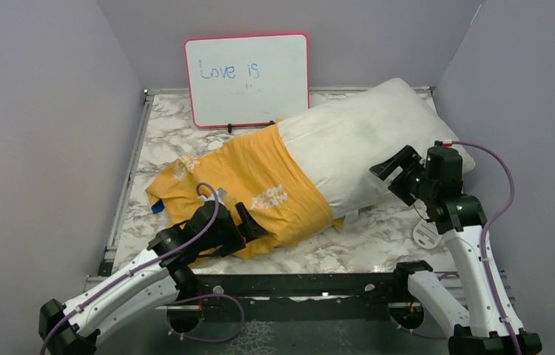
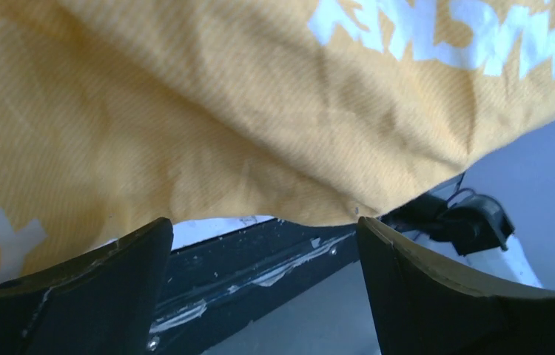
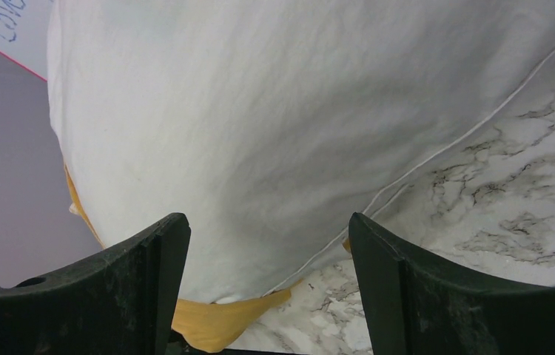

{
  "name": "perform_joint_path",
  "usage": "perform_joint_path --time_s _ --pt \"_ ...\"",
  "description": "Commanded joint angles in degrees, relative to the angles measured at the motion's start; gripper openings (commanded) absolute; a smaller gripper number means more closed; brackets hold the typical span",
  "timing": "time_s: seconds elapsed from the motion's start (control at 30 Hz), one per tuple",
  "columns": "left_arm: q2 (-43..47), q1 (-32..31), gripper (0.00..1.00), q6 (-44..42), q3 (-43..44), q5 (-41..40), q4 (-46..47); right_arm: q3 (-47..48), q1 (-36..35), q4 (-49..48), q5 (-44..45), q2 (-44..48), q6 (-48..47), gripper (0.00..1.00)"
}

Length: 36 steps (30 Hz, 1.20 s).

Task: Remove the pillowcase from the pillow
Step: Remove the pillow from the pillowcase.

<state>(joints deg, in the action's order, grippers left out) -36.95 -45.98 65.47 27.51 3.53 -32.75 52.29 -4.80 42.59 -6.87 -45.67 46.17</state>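
Note:
The loose cloth lies beyond the left gripper's open fingers, so the left gripper should tilt down and lower over the pillowcase's near edge, onto its bunched fold (image 2: 267,208).
The white pillow (image 1: 367,137) lies slantwise across the marble table (image 1: 378,240). The yellow-orange pillowcase (image 1: 249,185) covers its left half, and its right half is bare. A scrap of blue shows at the pillowcase's left edge. My left gripper (image 1: 251,222) is open at the pillowcase's near edge. In the left wrist view the yellow fabric (image 2: 223,111) hangs just beyond the left gripper (image 2: 263,225), with nothing between the jaws. My right gripper (image 1: 389,177) is open at the bare pillow's near side. The right wrist view shows the right gripper (image 3: 268,222) facing the pillow (image 3: 260,111), with a strip of pillowcase (image 3: 215,318) under it.
A pink-framed whiteboard (image 1: 247,80) stands against the back wall, just behind the pillow. A small white slotted disc (image 1: 426,233) lies on the table beside the right arm. Grey walls close in both sides. A black rail (image 1: 297,285) runs along the table's front edge.

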Motion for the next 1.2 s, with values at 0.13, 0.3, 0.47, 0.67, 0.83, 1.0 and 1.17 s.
perform_joint_path --time_s 0.13,0.3,0.47,0.67,0.83,1.0,1.17 --pt "11.7 -1.3 0.99 18.6 -7.3 -2.7 1.7 -0.7 0.3 0.8 1.3 0.6 1.6 0.83" --pt "15.2 -1.2 0.99 24.8 -10.8 -3.1 1.2 -1.3 0.3 -0.1 1.1 -0.2 1.7 0.83" --pt "14.9 -1.3 0.99 34.1 -12.4 -6.8 2.9 -1.8 0.2 -1.6 0.0 -1.3 2.2 0.84" --pt "8.7 -1.4 0.99 41.3 -10.1 -9.2 4.4 -2.3 0.3 -2.6 -0.2 -2.6 2.1 0.84" --pt "-1.2 -1.6 0.99 42.2 -8.3 -9.9 12.9 -2.2 0.3 -3.2 0.1 -2.8 2.1 0.84" --pt "-8.0 -2.0 0.99 39.9 -9.7 -11.7 20.4 -1.6 0.2 -4.6 0.2 -4.0 1.3 0.83" --pt "-12.5 -2.1 0.83 37.4 -16.5 -11.2 30.5 0.3 0.2 -5.3 0.6 -6.5 0.2 0.84"
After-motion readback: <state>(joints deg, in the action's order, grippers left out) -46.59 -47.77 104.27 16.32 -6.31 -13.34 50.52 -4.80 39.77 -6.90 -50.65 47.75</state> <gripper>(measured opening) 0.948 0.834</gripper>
